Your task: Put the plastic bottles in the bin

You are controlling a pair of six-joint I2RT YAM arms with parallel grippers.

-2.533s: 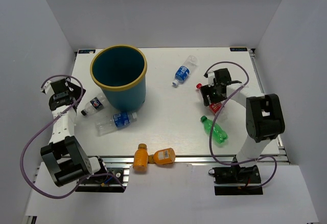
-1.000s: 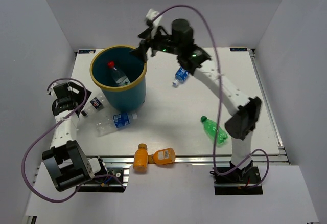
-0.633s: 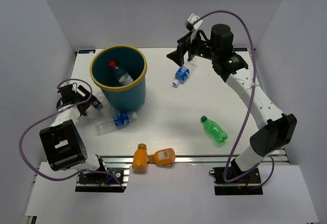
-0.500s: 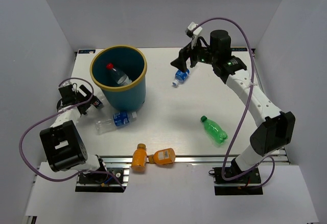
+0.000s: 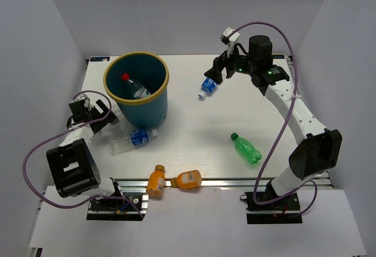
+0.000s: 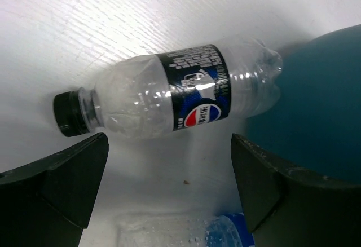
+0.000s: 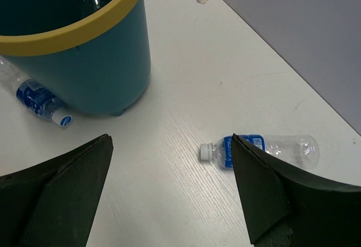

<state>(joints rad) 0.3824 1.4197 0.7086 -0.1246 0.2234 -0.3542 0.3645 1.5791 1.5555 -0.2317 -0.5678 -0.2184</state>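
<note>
The clear bottle lies lengthwise from finger to finger, so next I will turn my left gripper and lower it onto the dark blue label below it.
The teal bin [image 5: 143,109] with a yellow rim stands at the back left and holds the red-capped clear bottle [image 5: 133,86]. My left gripper [image 5: 98,119] is open just left of the bin. In the left wrist view [image 6: 169,145] it hangs over a clear bottle with a dark blue label [image 6: 169,97], which lies on its side against the bin [image 6: 316,106]. My right gripper [image 5: 216,71] is open above a blue-labelled bottle [image 5: 208,85], which also shows in the right wrist view [image 7: 265,150]. A third blue-labelled bottle [image 5: 134,138], a green bottle [image 5: 247,150] and two orange bottles [image 5: 155,181] [image 5: 188,179] lie on the table.
White walls close in the table on the left, back and right. The orange bottles lie at the near edge, by the metal rail [image 5: 223,181]. The right arm's purple cable [image 5: 276,134] loops over the right half of the table.
My right gripper carried the red-capped bottle to the bin, let it go, and swung back right over the blue-labelled bottle. My left gripper crept toward the bottle beside the bin. One orange bottle shifted slightly.
</note>
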